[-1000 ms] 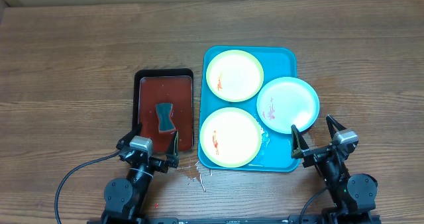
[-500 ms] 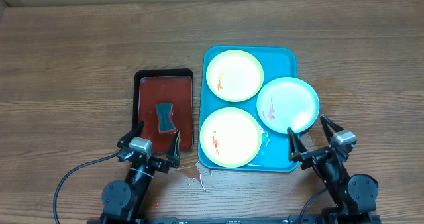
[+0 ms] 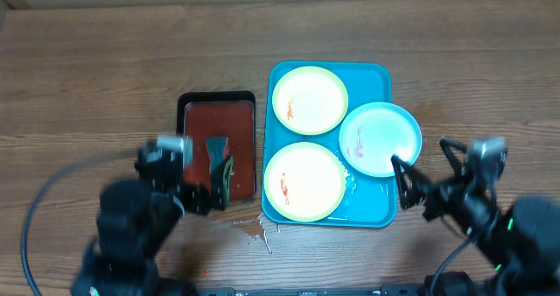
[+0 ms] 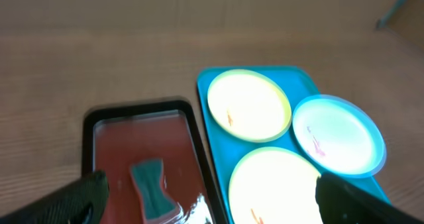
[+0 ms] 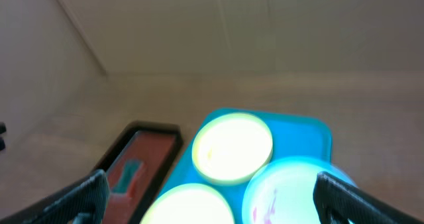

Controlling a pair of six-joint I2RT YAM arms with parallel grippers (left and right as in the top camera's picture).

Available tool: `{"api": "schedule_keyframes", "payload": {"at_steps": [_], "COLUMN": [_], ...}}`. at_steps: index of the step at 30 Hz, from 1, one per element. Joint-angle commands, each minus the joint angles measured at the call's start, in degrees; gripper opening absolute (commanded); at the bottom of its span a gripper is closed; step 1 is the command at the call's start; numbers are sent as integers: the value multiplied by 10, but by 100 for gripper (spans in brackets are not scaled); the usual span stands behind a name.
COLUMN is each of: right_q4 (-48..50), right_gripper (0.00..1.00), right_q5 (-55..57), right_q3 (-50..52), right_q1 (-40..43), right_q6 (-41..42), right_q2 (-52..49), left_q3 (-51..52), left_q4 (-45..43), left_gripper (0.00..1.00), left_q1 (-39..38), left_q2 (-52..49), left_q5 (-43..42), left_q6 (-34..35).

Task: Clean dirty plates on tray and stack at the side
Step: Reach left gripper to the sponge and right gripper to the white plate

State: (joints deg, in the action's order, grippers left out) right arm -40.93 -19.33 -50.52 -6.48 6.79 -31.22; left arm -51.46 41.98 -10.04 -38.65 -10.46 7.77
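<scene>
The robot's right gripper will next tilt down and lower across the tray onto the front yellow-green plate's rim beside the pale blue plate, because that rim faces it.
The turquoise tray holds three plates with red smears: a yellow-green rimmed plate at the back, another at the front, and a pale blue rimmed plate at the right. All three show in the left wrist view and in the right wrist view. My left gripper is open and empty, raised above the near end of the dark red tray. My right gripper is open and empty, raised over the tray's front right corner.
A black-rimmed dark red tray lies left of the turquoise tray, with a teal sponge and some water in it. A small wet patch is on the wooden table near the front.
Both arms have risen almost straight up from their low rest at the table's front edge. The left gripper now hovers over the red tray, the right over the turquoise tray's corner.
</scene>
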Motion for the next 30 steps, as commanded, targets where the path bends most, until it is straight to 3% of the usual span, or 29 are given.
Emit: {"api": "schedule_keyframes", "payload": {"at_steps": [1, 8, 10, 12, 16, 20, 24, 30], "right_q4": [-70, -160, -177, -214, -271, -237, -141, -89], "right_gripper": [100, 100, 92, 77, 78, 80, 80, 56], "right_q5": [-2, -44, -75, -73, -8, 56, 92, 35], "right_q3": [-119, -223, -222, -222, -197, -121, -33, -5], "right_q1": [-3, -3, -4, -16, -67, -134, -163, -163], "right_q6": [-31, -6, -8, -8, -6, 49, 135, 155], "right_q2": [-106, -239, -266, -300, -375, -439, -492, -552], "left_q3": [-126, -283, -288, -287, -287, -291, -295, -294], "left_q4": [67, 207, 220, 235, 236, 227, 232, 243], "left_gripper": [100, 100, 100, 100, 100, 100, 99, 100], "left_q1": [4, 3, 3, 3, 3, 3, 3, 3], "left_q2": [-104, -258, -277, -293, -310, -309, -309, -310], "left_q5": [-32, -40, -62, -72, -72, -71, -71, -54], "left_q6": [8, 13, 16, 14, 10, 10, -6, -29]}}
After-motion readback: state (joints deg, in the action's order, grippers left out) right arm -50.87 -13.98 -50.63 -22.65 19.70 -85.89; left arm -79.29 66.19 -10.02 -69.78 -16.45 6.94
